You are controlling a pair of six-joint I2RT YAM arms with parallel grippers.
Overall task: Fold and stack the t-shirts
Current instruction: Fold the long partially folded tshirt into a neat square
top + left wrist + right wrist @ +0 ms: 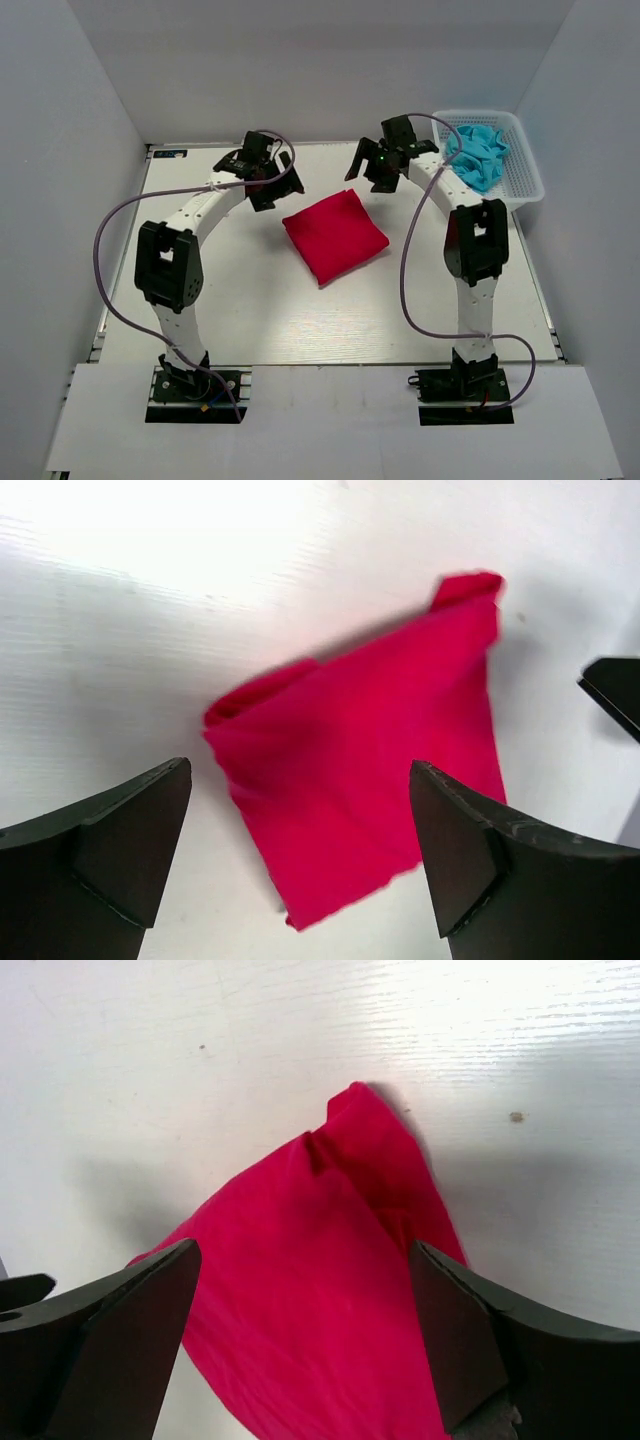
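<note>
The red shirt is folded in the middle of the table, where the turquoise one needs room, so my left gripper needs to move down and back onto the red t-shirt's edge beside its nearest corner.
The red t-shirt lies folded into a small square in the middle of the table. It also shows in the left wrist view and in the right wrist view. The turquoise t-shirt lies crumpled in the white mesh basket at the back right. My left gripper is open and empty above the table, just left of the red shirt's far corner. My right gripper is open and empty, above and behind the red shirt's right corner.
White walls close in the table on the left, back and right. The basket stands against the right wall. Purple cables loop beside both arms.
</note>
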